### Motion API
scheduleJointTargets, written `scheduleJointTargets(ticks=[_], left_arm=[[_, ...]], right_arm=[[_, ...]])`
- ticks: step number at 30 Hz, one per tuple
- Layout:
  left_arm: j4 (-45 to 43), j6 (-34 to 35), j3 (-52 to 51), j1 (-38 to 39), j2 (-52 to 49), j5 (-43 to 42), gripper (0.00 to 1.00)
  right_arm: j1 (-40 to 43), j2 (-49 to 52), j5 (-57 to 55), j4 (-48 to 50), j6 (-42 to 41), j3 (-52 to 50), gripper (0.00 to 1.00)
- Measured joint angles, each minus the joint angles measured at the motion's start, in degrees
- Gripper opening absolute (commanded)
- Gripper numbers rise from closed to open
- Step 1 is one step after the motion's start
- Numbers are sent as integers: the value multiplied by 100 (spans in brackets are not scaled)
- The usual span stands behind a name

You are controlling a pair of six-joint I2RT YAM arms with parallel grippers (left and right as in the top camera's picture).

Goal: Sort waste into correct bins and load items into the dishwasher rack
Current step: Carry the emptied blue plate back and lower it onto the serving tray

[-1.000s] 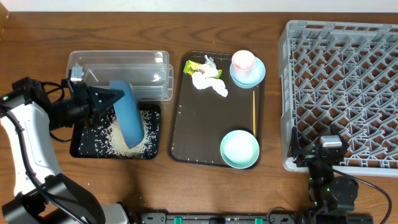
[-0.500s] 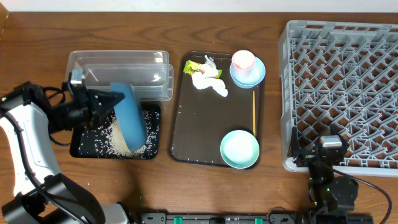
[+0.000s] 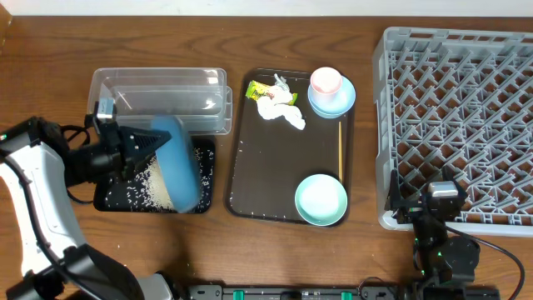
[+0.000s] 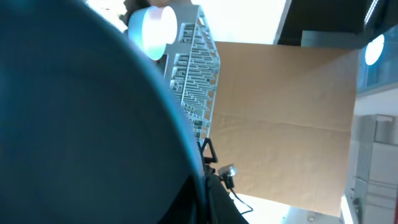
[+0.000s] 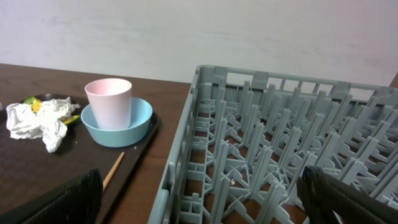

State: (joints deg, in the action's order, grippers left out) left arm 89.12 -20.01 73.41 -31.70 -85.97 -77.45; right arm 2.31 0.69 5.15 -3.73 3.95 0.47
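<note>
The rice lies in the black tray, so the robot's left gripper should swing toward the serving tray, level the dish, lower it onto the bare middle and then let it go.
My left gripper is shut on the rim of the dark blue dish. It holds the dish tilted on edge over the black tray, where loose rice lies. The dish fills the left part of the left wrist view. The clear tub sits behind the tray. Tissue and the yellow-green wrapper lie on the brown serving tray, with the pink cup in the saucer, the pale blue bowl and the wooden stick. My right gripper is open and empty at the front edge of the rack.
In the right wrist view the rack's wall and pegs stand just ahead, with the pink cup, saucer, tissue and stick to the left. Bare wooden table lies between the serving tray and the rack.
My left gripper has drawn the blue dish toward the table's front and slightly right over the black tray. The right arm has not moved.
</note>
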Motion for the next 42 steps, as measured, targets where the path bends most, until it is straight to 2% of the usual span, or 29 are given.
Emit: scheduleJointTargets(ticks=[7,10,13,16,22,30,36,42], left_arm=[[-66,-236,0,297,645,26,6],[-437,-234,-2,664,1099,11,6],[-966,66,-2,1049,1513,4,6],[-1759,737,-4,1491,1788,293,6],[-3185,2855,-15,2964,1989,2275,6],[-4323,4592,-26,5580,1880,4562,7],[-5031,5156,-26,6839,1233,6148,6],[-5812,5324,-28,7272,273,7217,6]], right_arm=[[0,0,0,0,0,0,99],[0,0,0,-2,0,0,99],[0,0,0,0,0,0,99],[0,2,0,-2,0,0,99],[0,2,0,0,0,0,99],[0,2,0,0,0,0,99],[0,2,0,0,0,0,99],[0,2,0,0,0,0,99]])
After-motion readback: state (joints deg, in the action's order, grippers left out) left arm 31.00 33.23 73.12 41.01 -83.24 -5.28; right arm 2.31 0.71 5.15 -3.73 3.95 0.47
